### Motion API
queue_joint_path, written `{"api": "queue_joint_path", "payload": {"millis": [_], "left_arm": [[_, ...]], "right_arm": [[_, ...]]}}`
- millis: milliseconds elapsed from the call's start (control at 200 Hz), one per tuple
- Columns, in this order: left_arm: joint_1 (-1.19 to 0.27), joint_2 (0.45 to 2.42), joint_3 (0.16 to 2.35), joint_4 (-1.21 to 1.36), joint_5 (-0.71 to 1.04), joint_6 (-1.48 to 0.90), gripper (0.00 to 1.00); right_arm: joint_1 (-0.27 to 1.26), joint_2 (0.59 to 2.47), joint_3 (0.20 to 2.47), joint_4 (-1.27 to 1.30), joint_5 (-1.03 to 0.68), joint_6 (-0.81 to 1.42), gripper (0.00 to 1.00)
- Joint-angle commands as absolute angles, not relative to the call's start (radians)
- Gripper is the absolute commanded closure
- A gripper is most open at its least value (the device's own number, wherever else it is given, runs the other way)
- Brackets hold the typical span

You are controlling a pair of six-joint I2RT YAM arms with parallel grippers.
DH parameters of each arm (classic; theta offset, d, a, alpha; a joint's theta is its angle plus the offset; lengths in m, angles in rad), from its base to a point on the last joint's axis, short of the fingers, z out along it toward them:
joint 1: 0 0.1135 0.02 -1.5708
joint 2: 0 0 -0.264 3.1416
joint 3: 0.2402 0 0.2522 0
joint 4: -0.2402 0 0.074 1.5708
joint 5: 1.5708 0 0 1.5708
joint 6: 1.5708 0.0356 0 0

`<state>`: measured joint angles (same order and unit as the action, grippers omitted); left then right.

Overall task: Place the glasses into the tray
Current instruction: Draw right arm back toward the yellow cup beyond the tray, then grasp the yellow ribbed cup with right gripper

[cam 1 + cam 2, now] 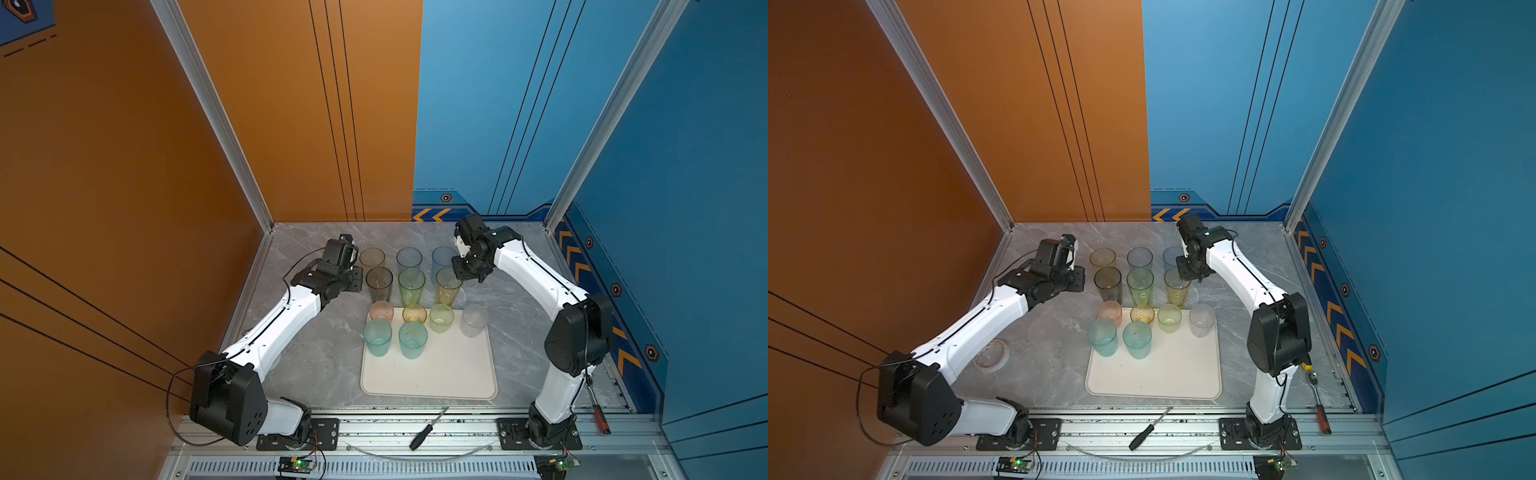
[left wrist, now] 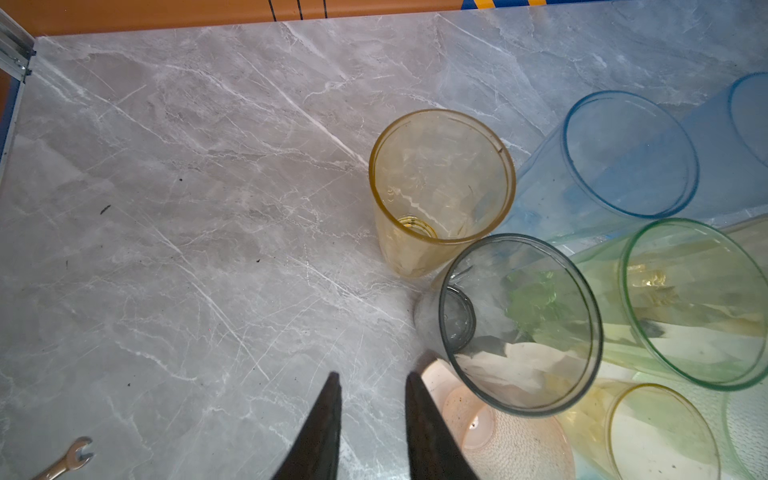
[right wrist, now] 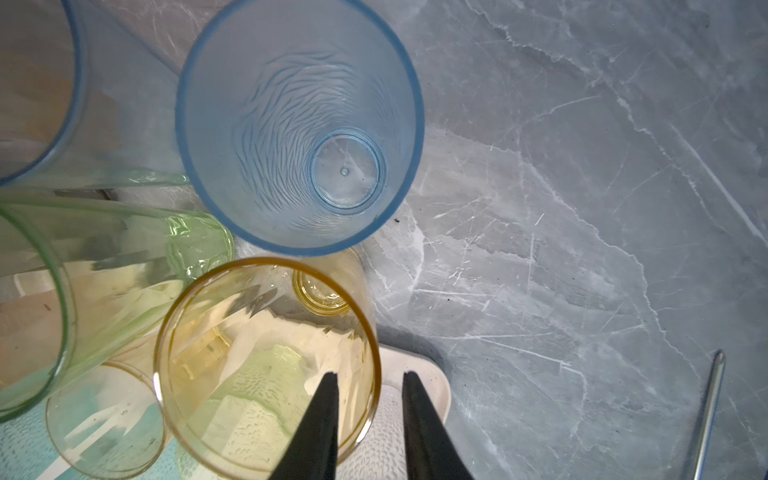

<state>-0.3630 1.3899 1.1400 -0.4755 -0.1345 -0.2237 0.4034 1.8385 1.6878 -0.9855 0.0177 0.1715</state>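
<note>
The right gripper moves down astride the tall yellow glass's rim point(image 3: 378, 377) and closes next, since one finger already hangs over its opening and the other outside.
The cream tray point(image 1: 449, 374) holds several short glasses: pink point(image 1: 381, 311), yellow point(image 1: 414, 312), green point(image 1: 441, 318), clear point(image 1: 473, 319) and two teal point(image 1: 377, 336). Behind it, tall glasses stand on the table in two rows. My left gripper point(image 2: 371, 378) is open over bare table beside the smoke-grey glass point(image 2: 519, 324), with nothing between its fingers. My right gripper point(image 3: 368, 376) is open above the tall yellow glass point(image 3: 266, 365). One of its fingers is over the mouth and the other outside the rim. A tall blue glass point(image 3: 299, 124) stands just beyond.
A black-handled screwdriver point(image 1: 428, 428) lies on the front rail. A red-handled ratchet point(image 1: 598, 411) rests at the right edge. A tape roll point(image 1: 992, 354) sits under the left arm, and a small wrench point(image 2: 66, 459) lies on the table. Walls close the back and sides.
</note>
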Motion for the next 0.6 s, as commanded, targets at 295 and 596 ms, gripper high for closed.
{"api": "queue_joint_path", "payload": {"millis": [295,596], "left_arm": [[-0.342,1.404,1.125,-0.488,-0.132,-0.202,0.71],[-0.337,1.405,1.123,-0.485,-0.127,-0.202,0.71]], "right_arm": [[0.391,1.896,1.736,-0.996,0.008,0.155,0.76],[0.391,1.907,1.738,-0.997,0.003,0.156,0.82]]}}
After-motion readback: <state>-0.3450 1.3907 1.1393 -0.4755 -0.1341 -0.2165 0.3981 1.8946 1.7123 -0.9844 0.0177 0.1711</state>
